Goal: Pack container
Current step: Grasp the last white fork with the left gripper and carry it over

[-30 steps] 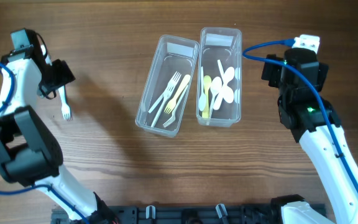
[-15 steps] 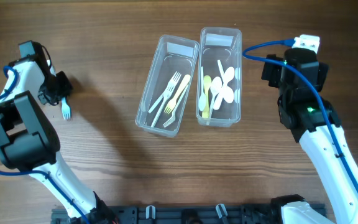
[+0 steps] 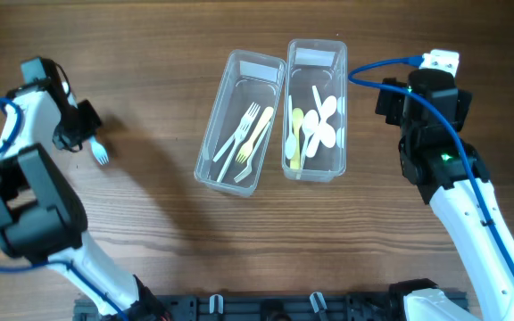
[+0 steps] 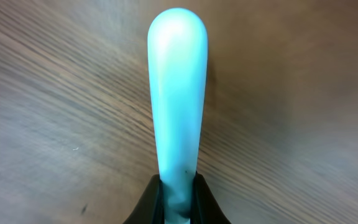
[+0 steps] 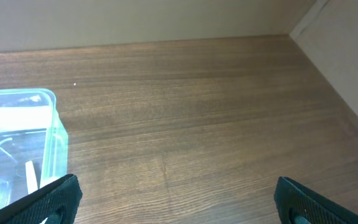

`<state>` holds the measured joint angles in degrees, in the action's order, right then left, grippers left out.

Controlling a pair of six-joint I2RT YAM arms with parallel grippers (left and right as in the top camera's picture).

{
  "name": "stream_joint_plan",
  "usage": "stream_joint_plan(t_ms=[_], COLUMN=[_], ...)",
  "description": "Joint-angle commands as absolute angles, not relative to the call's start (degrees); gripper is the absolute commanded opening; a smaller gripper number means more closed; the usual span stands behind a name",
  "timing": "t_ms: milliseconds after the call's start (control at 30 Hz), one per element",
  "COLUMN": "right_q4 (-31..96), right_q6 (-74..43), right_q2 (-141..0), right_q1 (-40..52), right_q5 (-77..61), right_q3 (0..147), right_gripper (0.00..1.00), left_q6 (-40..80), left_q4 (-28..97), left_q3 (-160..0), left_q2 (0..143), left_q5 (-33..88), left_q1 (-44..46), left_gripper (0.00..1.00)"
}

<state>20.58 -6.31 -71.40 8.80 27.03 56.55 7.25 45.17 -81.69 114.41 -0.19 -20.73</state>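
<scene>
The fork container (image 3: pixel 241 120) stands to the right of my left gripper in the overhead view, so I should lift the fork, carry it over the container and let it go among the forks.
A light blue plastic fork (image 3: pixel 101 152) lies out at the table's left side, its tines poking out below my left gripper (image 3: pixel 80 127). In the left wrist view the fork's rounded handle (image 4: pixel 176 93) runs up from the left gripper (image 4: pixel 178 200), whose jaws are shut on it. Two clear containers stand mid-table: the left container (image 3: pixel 205 147) holds several forks (image 3: pixel 250 134), the right container (image 3: pixel 344 116) holds several spoons (image 3: pixel 315 125). My right gripper (image 5: pixel 179 205) stays open and empty right of the containers, its fingertips (image 5: pixel 58 198) far apart.
A corner of the spoon container (image 5: pixel 50 134) shows at the left of the right wrist view. The right arm (image 3: pixel 431 134) stands beside that container. Bare wooden tabletop (image 3: pixel 150 223) lies between the left gripper and the containers.
My left gripper has closed on the blue fork's handle. The fork's tines have shifted slightly and turned toward the lower right. The right arm has not moved.
</scene>
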Motion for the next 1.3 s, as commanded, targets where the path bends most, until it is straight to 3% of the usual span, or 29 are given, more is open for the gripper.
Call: stream_joint_plan(t_ms=[0, 267, 533, 733, 767, 800, 833, 900, 1267], right_q4=[20.43, 20.40, 20.43, 20.43, 20.43, 20.43, 20.43, 20.43, 20.43], right_q6=[-6.00, -5.98, -5.98, -5.98, -5.98, -5.98, -6.00, -6.00, -5.98], right_q2=[-71.79, -71.79, -71.79, -71.79, -71.79, -71.79, -71.79, -71.79, -71.79], right_q1=[8.75, 8.75, 8.75, 8.75, 8.75, 8.75, 8.75, 8.75, 8.75], right_q5=[26.68, 26.68, 26.68, 26.68, 26.70, 26.68, 26.68, 26.68, 26.68], right_q3=[57.30, 57.30, 57.30, 57.30, 57.30, 57.30, 57.30, 57.30, 57.30], right_gripper=[1.00, 1.00, 1.00, 1.00, 1.00, 1.00, 1.00, 1.00, 1.00], left_q6=[8.19, 8.19, 8.21, 8.19, 8.19, 8.19, 8.19, 8.16, 8.16], left_q4=[45.06, 45.12, 44.97, 44.73, 44.75, 44.75, 44.60, 43.42, 38.54], left_q3=[-81.76, -81.76, -81.76, -81.73, -81.73, -81.76, -81.76, -81.76, -81.76], left_q2=[102.43, 87.77, 88.60, 91.07, 91.77, 92.23, 92.62, 92.64, 84.60], left_q5=[1.06, 10.70, 10.63, 10.00, 10.00, 10.02, 10.00, 10.00, 7.44], left_q1=[-18.26, -2.15, 17.65, 23.44, 23.64, 23.68, 23.68, 23.62, 19.53], left_gripper=[0.04, 0.04, 0.04, 0.04, 0.13, 0.34, 0.64, 0.99, 1.00])
